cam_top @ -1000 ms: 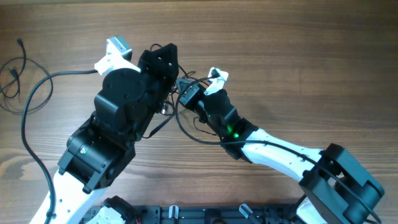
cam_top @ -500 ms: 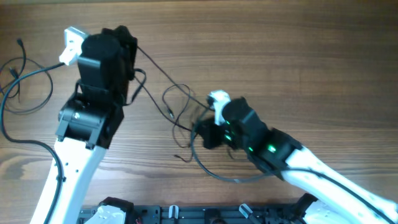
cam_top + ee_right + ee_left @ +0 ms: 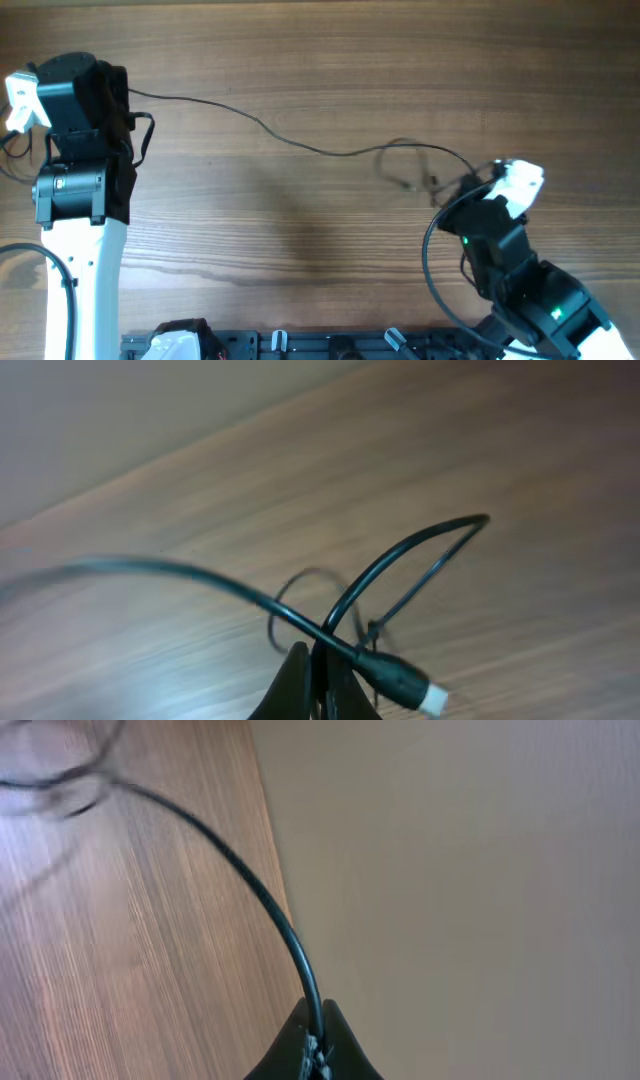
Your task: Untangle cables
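Note:
The bare far part of the tabletop is clear and lies outward and below my left gripper. I will next lift the cable outward with that gripper, then lower it to release over that part.
One thin black cable (image 3: 300,143) is stretched across the table between my two grippers. A small loose tangle (image 3: 405,165) hangs on it near the right end. My left gripper (image 3: 122,95) at the far left is shut on one end of this cable (image 3: 255,890), jaws pinched on it (image 3: 318,1035). My right gripper (image 3: 470,192) at the right is shut on a cable loop (image 3: 400,555), jaws closed round it (image 3: 322,665). A second strand with a white-tipped plug (image 3: 415,688) crosses just above the right jaws.
More thin dark strands (image 3: 12,150) lie at the far left edge behind the left arm. A thicker arm cord (image 3: 45,255) loops at the lower left. The table's far edge (image 3: 270,850) shows in the left wrist view.
Both arms have pulled apart: the left gripper went far left, the right gripper went right and toward the front. The bunched cables between them have drawn out into one long strand.

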### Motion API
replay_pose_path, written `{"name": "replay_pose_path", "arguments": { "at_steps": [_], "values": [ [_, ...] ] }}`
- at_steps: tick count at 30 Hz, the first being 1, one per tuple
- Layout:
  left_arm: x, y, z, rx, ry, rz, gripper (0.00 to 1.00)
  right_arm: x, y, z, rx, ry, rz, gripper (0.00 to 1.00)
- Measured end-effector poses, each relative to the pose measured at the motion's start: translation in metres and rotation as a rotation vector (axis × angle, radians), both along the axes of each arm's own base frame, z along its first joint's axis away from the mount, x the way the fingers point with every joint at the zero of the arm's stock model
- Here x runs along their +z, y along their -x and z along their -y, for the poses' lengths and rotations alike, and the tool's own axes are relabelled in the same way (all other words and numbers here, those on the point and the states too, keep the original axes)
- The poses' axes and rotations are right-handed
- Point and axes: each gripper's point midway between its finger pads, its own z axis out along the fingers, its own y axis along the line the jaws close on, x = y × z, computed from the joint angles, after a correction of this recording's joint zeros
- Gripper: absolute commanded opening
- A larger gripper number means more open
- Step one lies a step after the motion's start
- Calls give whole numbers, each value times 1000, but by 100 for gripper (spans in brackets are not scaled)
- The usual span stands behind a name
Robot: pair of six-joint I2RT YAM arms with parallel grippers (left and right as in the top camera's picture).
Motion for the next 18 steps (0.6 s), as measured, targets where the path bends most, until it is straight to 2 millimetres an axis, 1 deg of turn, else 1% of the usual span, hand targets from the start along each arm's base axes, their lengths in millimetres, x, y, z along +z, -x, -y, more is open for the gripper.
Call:
{"name": "replay_pose_path", "arguments": {
  "at_steps": [2, 4, 5, 6, 9, 10, 11, 12, 13, 14, 16, 18],
  "values": [
    [4, -5, 6, -41, 5, 19, 4, -11, -2, 20, -107, 11, -41, 4],
    [18, -13, 11, -88, -24, 72, 4, -25, -9, 34, -201, 24, -92, 4],
    [33, -19, 13, -121, -67, 124, 4, -38, -14, 42, -248, 45, -139, 4],
    [42, -23, 14, -135, -101, 154, 4, -47, -18, 46, -280, 53, -171, 4],
    [81, -31, 13, -159, -235, 276, 4, -84, -30, 56, -366, 63, -295, 4],
    [96, -32, 10, -148, -284, 322, 4, -96, -33, 58, -396, 45, -328, 4],
    [110, -31, 6, -121, -330, 363, 4, -115, -35, 59, -416, 48, -393, 4],
    [115, -31, 3, -105, -351, 379, 4, -125, -37, 58, -427, 29, -417, 4],
    [128, -31, -2, -72, -382, 423, 4, -134, -42, 56, -433, 5, -436, 4],
    [135, -32, -4, -56, -398, 451, 4, -147, -46, 53, -436, -16, -464, 4],
    [141, -37, -7, -32, -420, 482, 4, -166, -48, 45, -426, -49, -518, 4],
    [142, -47, -9, -23, -431, 508, 4, -172, -49, 40, -415, -69, -538, 4]
  ]
}}
